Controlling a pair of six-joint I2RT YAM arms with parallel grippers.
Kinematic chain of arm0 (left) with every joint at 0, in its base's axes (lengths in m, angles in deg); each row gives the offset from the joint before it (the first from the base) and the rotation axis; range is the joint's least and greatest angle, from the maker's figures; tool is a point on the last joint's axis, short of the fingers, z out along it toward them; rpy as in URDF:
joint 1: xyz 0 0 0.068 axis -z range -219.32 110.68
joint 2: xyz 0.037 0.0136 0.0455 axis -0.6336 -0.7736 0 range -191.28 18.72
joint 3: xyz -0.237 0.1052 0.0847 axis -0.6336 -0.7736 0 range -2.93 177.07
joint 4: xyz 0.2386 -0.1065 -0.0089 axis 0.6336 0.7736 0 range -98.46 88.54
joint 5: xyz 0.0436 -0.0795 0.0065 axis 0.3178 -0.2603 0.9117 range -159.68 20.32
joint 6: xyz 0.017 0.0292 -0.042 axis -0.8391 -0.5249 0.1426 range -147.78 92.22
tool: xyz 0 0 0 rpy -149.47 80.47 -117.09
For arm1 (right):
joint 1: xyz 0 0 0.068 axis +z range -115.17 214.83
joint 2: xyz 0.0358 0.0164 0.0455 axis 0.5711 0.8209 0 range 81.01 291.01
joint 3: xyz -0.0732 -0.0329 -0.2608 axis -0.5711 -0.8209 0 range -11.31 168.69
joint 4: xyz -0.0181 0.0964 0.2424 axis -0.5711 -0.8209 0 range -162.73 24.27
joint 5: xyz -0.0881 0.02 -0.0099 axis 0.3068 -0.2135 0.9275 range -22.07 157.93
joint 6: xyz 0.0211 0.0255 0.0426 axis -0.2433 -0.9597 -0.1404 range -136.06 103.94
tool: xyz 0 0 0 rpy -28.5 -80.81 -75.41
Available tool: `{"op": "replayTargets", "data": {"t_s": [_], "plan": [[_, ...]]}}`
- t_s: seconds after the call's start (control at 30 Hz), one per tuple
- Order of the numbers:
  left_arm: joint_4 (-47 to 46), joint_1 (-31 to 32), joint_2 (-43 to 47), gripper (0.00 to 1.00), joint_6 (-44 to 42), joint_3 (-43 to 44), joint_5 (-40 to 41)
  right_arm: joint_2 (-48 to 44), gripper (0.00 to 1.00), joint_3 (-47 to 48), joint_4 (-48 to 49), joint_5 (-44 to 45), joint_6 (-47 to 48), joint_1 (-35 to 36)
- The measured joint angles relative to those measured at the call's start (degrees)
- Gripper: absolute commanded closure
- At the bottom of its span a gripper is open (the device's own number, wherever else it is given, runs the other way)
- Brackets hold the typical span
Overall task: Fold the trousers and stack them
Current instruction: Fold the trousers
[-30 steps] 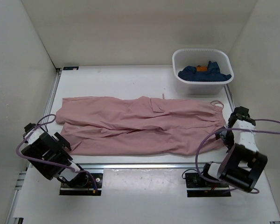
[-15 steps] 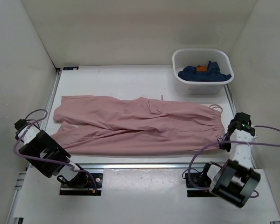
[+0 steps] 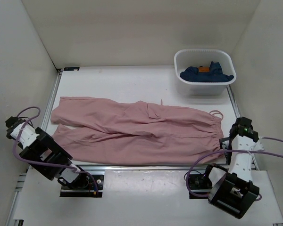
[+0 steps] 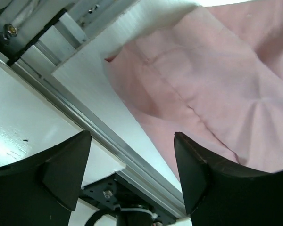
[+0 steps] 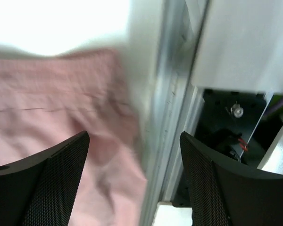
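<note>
I need to move my right gripper outward along the trousers' gathered waist next, then down onto the waist's far corner by the drawstring loop [image 3: 217, 114], because it is beside the near corner.
The dusty-pink trousers [image 3: 137, 129] lie flat across the table, leg cuffs at the left and gathered waist at the right, with a drawstring loop [image 3: 217, 114] at the waist. My left gripper [image 3: 12, 124] is open and empty, just outside the table's left near corner. The left wrist view shows its open gripper [image 4: 132, 174] over the table's rail, with a trouser leg cuff [image 4: 217, 70] beyond. My right gripper [image 3: 240, 126] is open and empty beside the waist's near corner. The right wrist view shows its open gripper [image 5: 134, 183] over the blurred waistband [image 5: 61, 103].
A white bin [image 3: 205, 88] stands at the back right and holds dark blue garments [image 3: 207, 74] with an orange patch. Aluminium rails edge the table [image 4: 85, 122] [image 5: 174, 117]. White walls close in both sides and the back.
My left arm has drawn outward and slightly toward the back, and my right arm slightly toward the near edge. The trousers have slid a little toward the near edge and the left.
</note>
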Motion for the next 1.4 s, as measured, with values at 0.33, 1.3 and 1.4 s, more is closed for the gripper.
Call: {"op": "replayTargets", "data": {"t_s": [0.33, 1.3, 1.4], "plan": [[-5.97, 24.09, 4.9, 0.04, -0.02, -5.46, -2.54, 11.21, 0.18, 18.03, 12.9, -0.04, 10.91, 7.72], [-22.88, 36.63, -50.34, 0.0, -0.11, 49.79, 10.1, 59.32, 0.24, 42.14, 21.09, -4.24, 10.54, 14.53], [-20.59, 36.57, -53.68, 0.0, 0.33, 55.21, 9.44, 59.54, 0.34, 42.16, 20.79, -4.04, 10.75, 14.53]]}}
